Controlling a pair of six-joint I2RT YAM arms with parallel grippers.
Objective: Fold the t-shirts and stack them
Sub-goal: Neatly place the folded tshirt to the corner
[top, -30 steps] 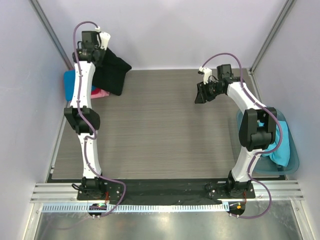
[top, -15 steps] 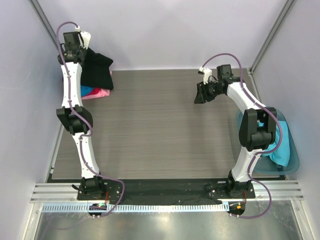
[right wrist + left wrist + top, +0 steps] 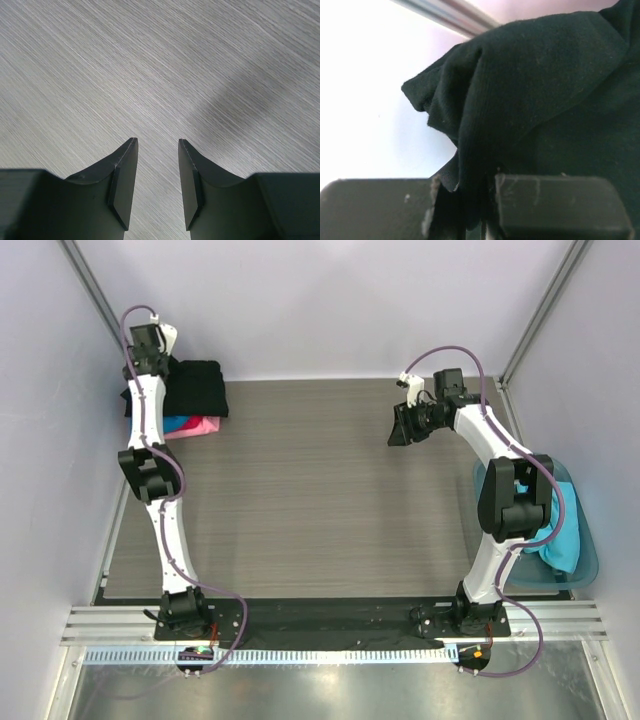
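I will next move my left gripper toward the side, to the left in the top view, and then release the black t-shirt (image 3: 196,387), because it sticks out past the pink one.
A folded black t-shirt (image 3: 196,387) lies at the far left corner of the table, on top of a bright blue t-shirt (image 3: 175,424) and a pink t-shirt (image 3: 203,426). My left gripper (image 3: 142,368) sits at the black shirt's left edge and is shut on a fold of its cloth (image 3: 530,100); the pinched fold runs down between the fingers (image 3: 555,205). My right gripper (image 3: 402,428) hovers over bare table at the far right, open, with nothing between its fingers (image 3: 122,185). A turquoise t-shirt (image 3: 560,540) lies in the tub.
A translucent teal plastic tub (image 3: 590,560) stands at the table's right edge beside the right arm. Pale walls with metal posts close in the table at the back and sides. The wood-grain tabletop (image 3: 310,490) spreads between the arms.
My left arm has swung left and back, carrying the black shirt down onto the blue and pink ones, where it now lies flatter. The right arm has not moved.
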